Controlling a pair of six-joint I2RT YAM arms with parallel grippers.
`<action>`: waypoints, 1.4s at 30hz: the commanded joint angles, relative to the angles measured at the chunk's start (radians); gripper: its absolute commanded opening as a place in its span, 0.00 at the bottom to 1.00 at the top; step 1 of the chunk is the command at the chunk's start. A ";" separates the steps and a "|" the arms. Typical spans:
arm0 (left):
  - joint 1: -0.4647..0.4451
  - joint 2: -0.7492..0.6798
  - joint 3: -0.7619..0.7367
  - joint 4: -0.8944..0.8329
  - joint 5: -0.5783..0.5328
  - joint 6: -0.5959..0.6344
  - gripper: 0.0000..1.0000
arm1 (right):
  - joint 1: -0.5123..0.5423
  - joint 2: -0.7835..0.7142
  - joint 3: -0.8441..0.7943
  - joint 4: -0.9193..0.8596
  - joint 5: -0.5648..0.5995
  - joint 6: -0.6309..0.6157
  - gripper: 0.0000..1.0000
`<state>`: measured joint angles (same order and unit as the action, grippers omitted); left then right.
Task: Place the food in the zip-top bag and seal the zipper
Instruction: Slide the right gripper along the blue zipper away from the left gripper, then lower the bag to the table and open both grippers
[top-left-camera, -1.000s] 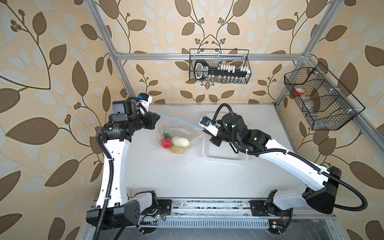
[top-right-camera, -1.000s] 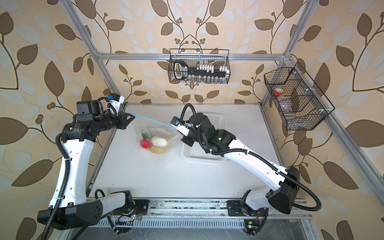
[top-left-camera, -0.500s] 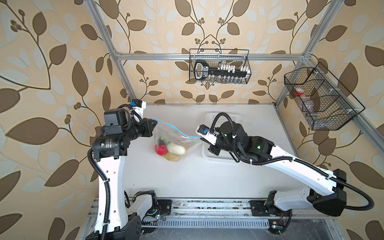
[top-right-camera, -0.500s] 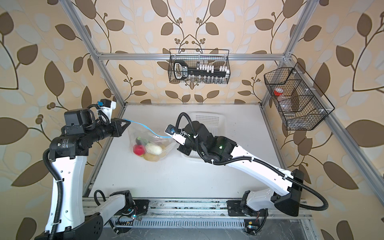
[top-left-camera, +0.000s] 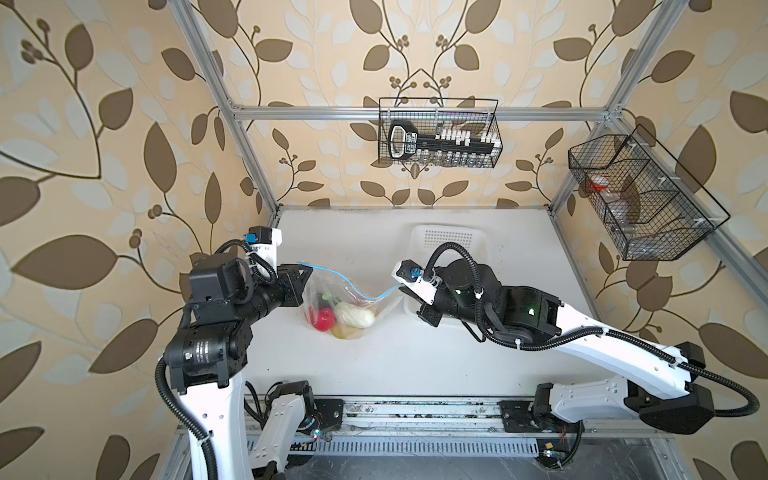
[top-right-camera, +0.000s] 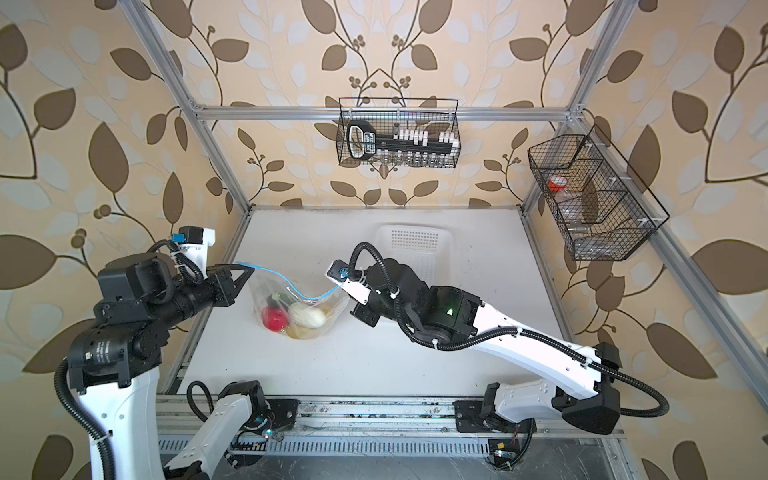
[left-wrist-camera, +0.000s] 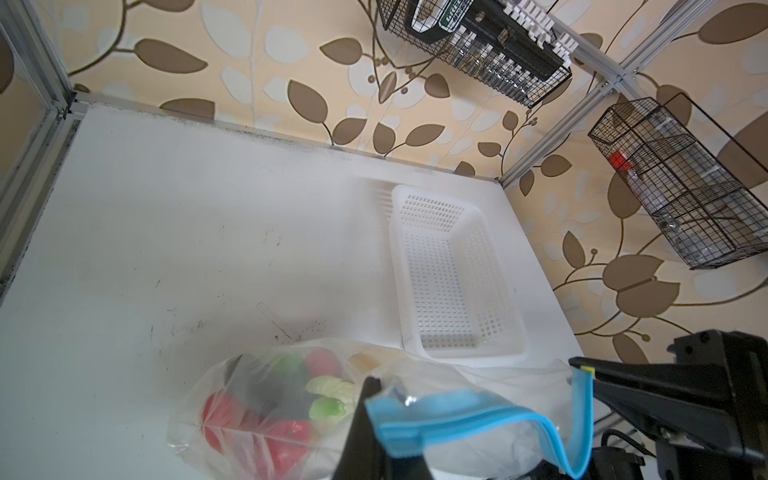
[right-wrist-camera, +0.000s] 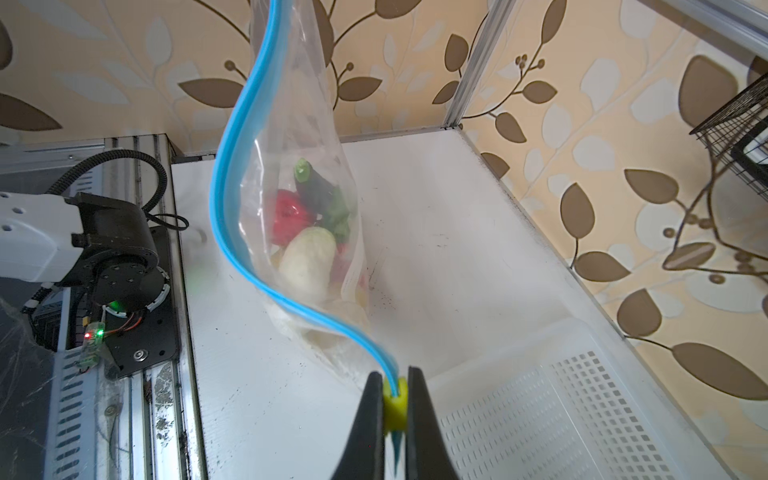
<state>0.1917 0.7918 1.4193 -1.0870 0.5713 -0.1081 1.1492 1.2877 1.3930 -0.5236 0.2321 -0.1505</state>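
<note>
The left gripper should next lower the zipper's corner outward and release it, because the bare tabletop (top-left-camera: 329, 233) (left-wrist-camera: 220, 176) beside the white basket lies outward and below.
The clear zip-top bag (top-left-camera: 332, 293) (top-right-camera: 320, 328) hangs between my two grippers, its bottom in the air above the white table (top-left-camera: 415, 361). Inside lies the food: a red apple (top-left-camera: 324, 319), a pale cabbage (top-left-camera: 355, 316), a potato (top-left-camera: 344, 331) and a dark eggplant (right-wrist-camera: 316, 189). The blue zipper (top-left-camera: 353, 291) (right-wrist-camera: 232, 166) sags in a wave. My left gripper (top-left-camera: 305, 268) (left-wrist-camera: 376, 415) is shut on the strip's left corner. On the yellow slider (right-wrist-camera: 395, 401) at the other end my right gripper (top-left-camera: 398, 287) (right-wrist-camera: 395, 390) is shut.
A white perforated basket (top-left-camera: 449, 239) (left-wrist-camera: 453, 282) stands behind the right arm, close to the bag. Two black wire baskets (top-left-camera: 438, 133) (top-left-camera: 640, 195) hang on the walls. Aluminium frame posts (top-left-camera: 232, 112) stand at the table's corners.
Both grippers have come toward the front of the table and closer together. The zipper strip, taut a second ago, now sags in a wave. The bag has come along.
</note>
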 joint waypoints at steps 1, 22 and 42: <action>0.011 0.012 -0.032 -0.012 0.013 -0.024 0.00 | 0.018 -0.019 0.002 -0.001 0.058 0.035 0.00; 0.011 0.361 -0.168 0.253 -0.102 0.013 0.00 | -0.224 0.258 0.059 0.163 0.013 0.011 0.00; 0.030 1.222 0.318 0.464 -0.138 -0.020 0.00 | -0.473 0.907 0.568 0.290 -0.128 -0.181 0.00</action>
<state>0.1989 1.9701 1.6638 -0.6769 0.4568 -0.1303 0.6964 2.1300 1.8843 -0.2577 0.1215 -0.2878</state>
